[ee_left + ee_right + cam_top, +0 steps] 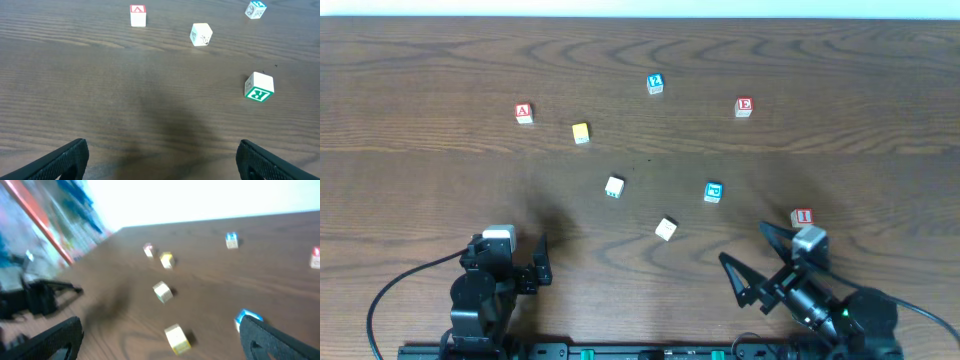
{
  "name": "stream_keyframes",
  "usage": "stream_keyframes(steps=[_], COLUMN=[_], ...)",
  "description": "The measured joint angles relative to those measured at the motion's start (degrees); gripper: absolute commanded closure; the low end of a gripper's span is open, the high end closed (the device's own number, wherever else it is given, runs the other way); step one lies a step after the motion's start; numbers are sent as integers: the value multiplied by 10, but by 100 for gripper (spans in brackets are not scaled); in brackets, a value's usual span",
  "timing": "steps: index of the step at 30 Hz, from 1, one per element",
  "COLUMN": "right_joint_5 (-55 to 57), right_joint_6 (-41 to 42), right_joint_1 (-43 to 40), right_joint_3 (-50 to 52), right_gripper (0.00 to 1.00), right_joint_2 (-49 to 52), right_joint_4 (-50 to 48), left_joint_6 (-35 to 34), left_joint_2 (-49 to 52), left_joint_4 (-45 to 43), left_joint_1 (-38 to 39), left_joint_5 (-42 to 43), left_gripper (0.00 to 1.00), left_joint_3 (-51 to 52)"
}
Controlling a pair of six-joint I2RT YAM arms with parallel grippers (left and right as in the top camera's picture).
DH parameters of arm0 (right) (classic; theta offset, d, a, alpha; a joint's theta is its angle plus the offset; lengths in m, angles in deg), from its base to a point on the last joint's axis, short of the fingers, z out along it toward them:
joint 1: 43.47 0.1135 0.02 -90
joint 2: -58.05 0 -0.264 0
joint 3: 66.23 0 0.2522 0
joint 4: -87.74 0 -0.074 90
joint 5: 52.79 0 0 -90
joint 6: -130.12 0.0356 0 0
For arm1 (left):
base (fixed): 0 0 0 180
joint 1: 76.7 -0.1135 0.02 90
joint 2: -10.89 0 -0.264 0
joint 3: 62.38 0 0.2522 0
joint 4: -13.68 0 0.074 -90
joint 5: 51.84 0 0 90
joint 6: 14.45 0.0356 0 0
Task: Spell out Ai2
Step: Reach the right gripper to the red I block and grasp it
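My right gripper swings outward next, turns its fingers down and lowers them around the red I block (802,217), because they point away from that needed letter.
A white block with a red A (523,113) lies at the far left; it also shows in the left wrist view (138,15). A red I block (802,217) lies right beside the right arm. A blue-printed block (655,84) lies at the far middle; I cannot read its character for sure. My left gripper (510,255) is open and empty near the front edge, over bare wood (162,155). My right gripper (745,245) is open and empty, pointing up-left toward a white and yellow block (666,229) (177,337). The right wrist view is blurred.
Other blocks lie scattered: a yellow one (581,133), a red E (744,107), a green R (614,187) (259,87) and a blue one (713,192) (247,317). The table's front edge runs just behind both arms.
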Motion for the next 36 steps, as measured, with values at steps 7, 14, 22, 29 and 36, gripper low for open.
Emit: stream_keyframes(steps=[7,14,22,29,36], right_joint_5=[-15,17,172,261,312], right_joint_6=[205,265,325,327,235], right_joint_1=[0,0,-1,-26,-61], right_joint_3=[3,-6,-16,-156,-324], right_gripper=[1,1,0,1,8], right_joint_2=[0,-5,94,308,539], right_joint_4=[-327,-385,-110,66,250], left_joint_6=[0,0,0,0,0], left_joint_2=[0,-1,-1,-1,-1], left_joint_4=[0,0,0,0,0], left_joint_1=[0,0,0,0,0], left_joint_5=[0,0,0,0,0], left_gripper=[5,5,4,5,4], left_joint_3=[0,0,0,0,0])
